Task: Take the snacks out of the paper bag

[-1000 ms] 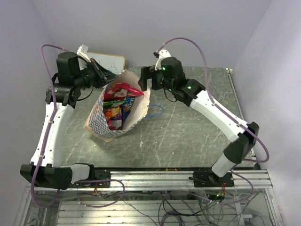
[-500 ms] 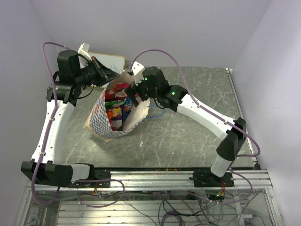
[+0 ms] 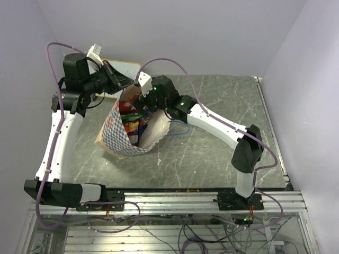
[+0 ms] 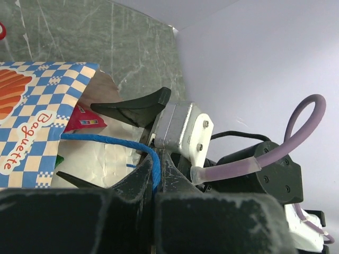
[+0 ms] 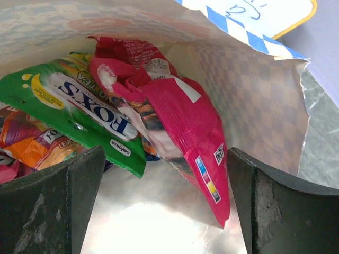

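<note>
I will lower my right gripper deeper, to the red-pink packet beside its colored strip.
The paper bag (image 3: pixel 121 141) stands at the left of the table with its mouth open. My left gripper (image 3: pixel 124 83) is shut on the bag's blue cord handle (image 4: pixel 106 140) at the far rim and holds that side up; the cord runs between its fingers (image 4: pixel 132 182). My right gripper (image 3: pixel 140 99) is open and inside the bag's mouth. In the right wrist view a red-pink packet (image 5: pixel 180 119) lies between its open fingers (image 5: pixel 53 206), with a green packet (image 5: pixel 79 114) and an orange one (image 5: pixel 37 151) to the left. Its jaws touch no packet.
A framed whiteboard (image 3: pixel 126 67) leans at the back wall behind the bag. The bag's second blue cord handle (image 3: pixel 177 127) lies on the table to the bag's right. The right arm reaches across the table's middle. Walls stand close on the left and at the back.
My right gripper has moved left from beside the bag to over its mouth and down into it. My left gripper has kept the handle and barely moved.
</note>
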Controlling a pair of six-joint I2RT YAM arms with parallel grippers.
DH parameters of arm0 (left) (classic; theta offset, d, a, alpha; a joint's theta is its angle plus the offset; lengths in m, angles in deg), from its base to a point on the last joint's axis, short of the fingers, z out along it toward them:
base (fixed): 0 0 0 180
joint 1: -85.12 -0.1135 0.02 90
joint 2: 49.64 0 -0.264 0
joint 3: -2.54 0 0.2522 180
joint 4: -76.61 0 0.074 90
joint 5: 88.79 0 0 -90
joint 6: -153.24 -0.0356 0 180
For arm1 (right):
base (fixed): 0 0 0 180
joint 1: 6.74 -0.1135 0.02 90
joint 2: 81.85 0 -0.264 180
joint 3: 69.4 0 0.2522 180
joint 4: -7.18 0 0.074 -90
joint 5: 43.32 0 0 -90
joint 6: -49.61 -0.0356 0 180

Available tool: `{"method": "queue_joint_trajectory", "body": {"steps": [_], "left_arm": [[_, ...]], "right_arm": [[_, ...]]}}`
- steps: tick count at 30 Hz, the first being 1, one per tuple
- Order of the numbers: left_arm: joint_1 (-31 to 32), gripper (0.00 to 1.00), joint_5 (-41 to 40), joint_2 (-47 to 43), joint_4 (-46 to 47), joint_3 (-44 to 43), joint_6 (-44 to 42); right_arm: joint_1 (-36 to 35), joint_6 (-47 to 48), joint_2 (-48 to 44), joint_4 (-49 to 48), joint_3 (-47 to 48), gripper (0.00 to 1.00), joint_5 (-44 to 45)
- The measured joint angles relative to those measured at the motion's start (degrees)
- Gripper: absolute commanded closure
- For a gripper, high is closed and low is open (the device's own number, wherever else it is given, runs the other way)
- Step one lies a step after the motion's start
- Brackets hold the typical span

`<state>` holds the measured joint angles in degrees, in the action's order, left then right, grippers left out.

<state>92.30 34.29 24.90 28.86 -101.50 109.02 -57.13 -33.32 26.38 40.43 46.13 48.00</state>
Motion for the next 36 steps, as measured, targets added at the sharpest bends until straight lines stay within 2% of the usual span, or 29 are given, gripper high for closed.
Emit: {"method": "queue_joint_trajectory", "body": {"steps": [5, 15, 19, 22, 28, 36], "left_arm": [[-0.07, 0.93, 0.42, 0.0, 0.0, 0.0, -0.59], [-0.07, 0.93, 0.87, 0.02, 0.0, 0.0, -1.4], [-0.07, 0.93, 0.87, 0.02, 0.0, 0.0, -1.4], [-0.09, 0.93, 0.87, 0.02, -0.02, 0.0, -1.4], [-0.79, 0.93, 0.87, 0.02, -0.04, -0.11, -1.38], [-3.19, 0.93, 1.75, -0.09, -0.04, -0.04, -0.28]], "right_arm": [[1.68, 1.64, 0.37, -4.7, -1.9, 0.18, -5.22], [5.27, 6.05, 4.55, -9.18, -2.75, 0.18, -15.72], [4.98, 7.96, 6.23, -9.42, -2.8, 0.22, -17.33], [4.92, 8.68, 6.47, -9.88, -2.78, 0.32, -17.9], [4.96, 9.03, 6.49, -10.6, -2.8, 0.6, -19.71], [4.83, 8.33, 6.47, -12.33, -3.78, 0.87, -21.7]]}}
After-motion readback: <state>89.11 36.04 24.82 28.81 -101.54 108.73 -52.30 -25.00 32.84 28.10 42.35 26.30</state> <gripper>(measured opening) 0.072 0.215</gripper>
